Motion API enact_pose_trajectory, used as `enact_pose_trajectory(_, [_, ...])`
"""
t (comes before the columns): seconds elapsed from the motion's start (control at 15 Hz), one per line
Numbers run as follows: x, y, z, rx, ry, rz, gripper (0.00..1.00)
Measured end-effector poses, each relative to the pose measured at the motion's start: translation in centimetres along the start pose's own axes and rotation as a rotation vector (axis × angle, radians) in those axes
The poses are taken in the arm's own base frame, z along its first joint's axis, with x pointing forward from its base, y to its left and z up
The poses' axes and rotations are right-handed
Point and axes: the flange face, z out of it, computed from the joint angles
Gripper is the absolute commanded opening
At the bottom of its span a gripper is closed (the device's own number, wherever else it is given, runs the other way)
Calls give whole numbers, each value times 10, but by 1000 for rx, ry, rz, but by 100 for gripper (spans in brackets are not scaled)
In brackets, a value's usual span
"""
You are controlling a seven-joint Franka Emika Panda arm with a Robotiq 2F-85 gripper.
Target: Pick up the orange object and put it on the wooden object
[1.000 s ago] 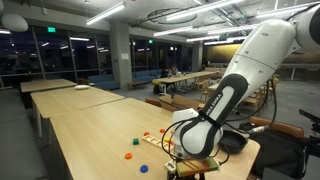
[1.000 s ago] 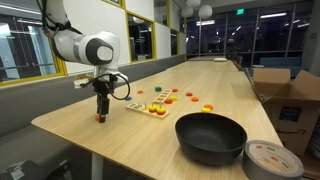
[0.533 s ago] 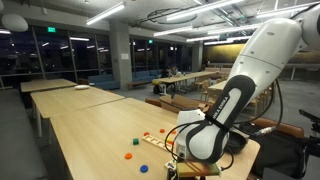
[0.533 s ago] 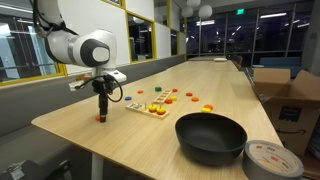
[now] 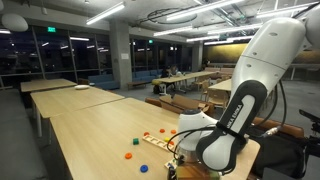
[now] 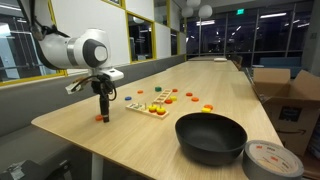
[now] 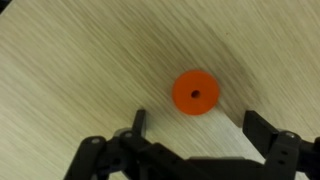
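Note:
My gripper shifts back over the orange disc [image 6: 100, 118] [image 7: 196, 92] next until my open fingers straddle its sides. The disc lies just outside the gap between them, on the side toward my base.
The orange object [image 7: 194, 93] is a small flat disc with a centre hole, lying on the pale table. My gripper [image 7: 200, 126] is open, with the disc just outside the gap between its fingers, on the side toward my base, and untouched. In an exterior view the gripper [image 6: 100, 110] points straight down over the orange disc [image 6: 100, 118] near the table's corner. A pale wooden piece with coloured pegs [image 6: 146, 106] lies a short way beyond it and also shows in an exterior view [image 5: 156, 140]. I cannot tell the block from the thin board at this size.
Loose red, orange and yellow pieces [image 6: 172, 98] lie past the wooden piece. A black bowl [image 6: 210, 137] and a roll of grey tape [image 6: 272, 160] stand near the front edge. A cardboard box [image 6: 290, 100] stands beside the table. A blue disc lies on the table.
The arm's upper links have shifted only a little, and the wrist has turned slightly. The gripper tip stays at about the same spot above the orange disc, still open.

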Motion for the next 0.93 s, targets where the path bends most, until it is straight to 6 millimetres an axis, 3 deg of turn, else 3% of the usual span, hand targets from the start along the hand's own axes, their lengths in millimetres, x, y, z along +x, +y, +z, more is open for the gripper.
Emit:
enact_pose_trajectory(0.33, [-3, 1, 0, -28, 39, -31, 100])
enact_pose_trajectory(0.93, [-41, -5, -2, -27, 10, -226, 100])
